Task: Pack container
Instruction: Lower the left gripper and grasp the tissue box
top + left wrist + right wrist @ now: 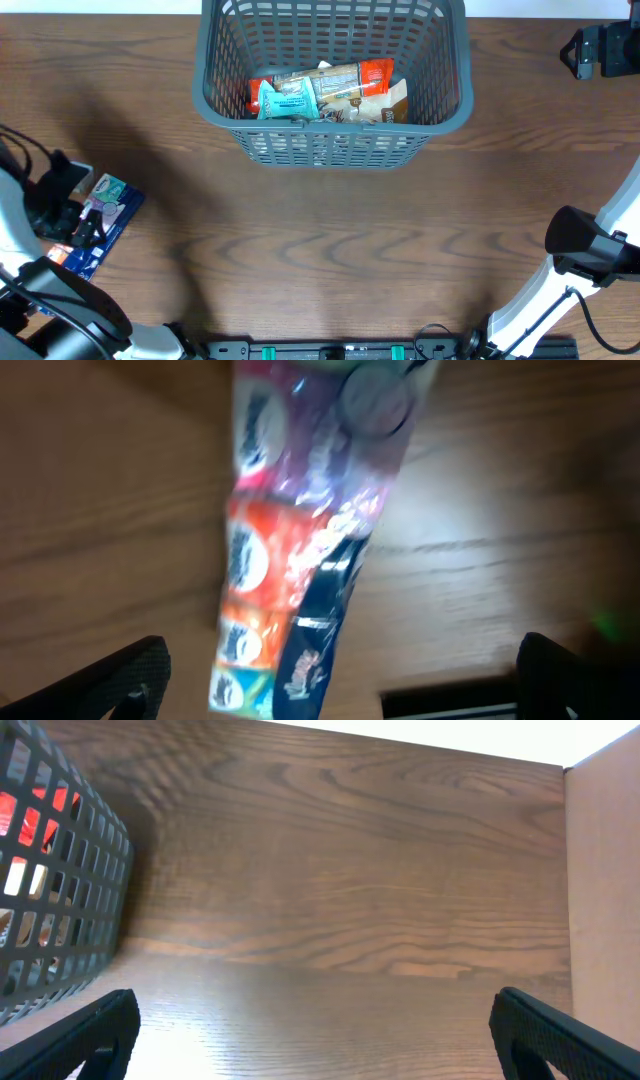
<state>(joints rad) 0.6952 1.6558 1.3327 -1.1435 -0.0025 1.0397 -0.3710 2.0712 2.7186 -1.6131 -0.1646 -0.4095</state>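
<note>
My left gripper moves down onto the middle of the colourful tissue pack (110, 212) (285, 510) next and closes across its width. The pack lies flat below the open fingers.
The container (335, 145), a dark grey slotted basket, stands at the back middle of the table and holds several snack packs (325, 90). Its lattice wall (60, 890) also fills the left edge of the right wrist view. A colourful multi-panel snack pack (110, 212) lies flat on the table at the far left. In the blurred left wrist view this pack (300, 550) runs lengthwise between my left gripper's (340, 690) wide-open fingers (125, 680), which do not grip it. My right gripper (315, 1040) is open over bare wood to the right of the container, holding nothing.
A pale board wall (605, 900) stands at the right of the right wrist view. The right arm's black parts (590, 245) sit at the table's right edge. A black rail (330, 350) runs along the front edge.
</note>
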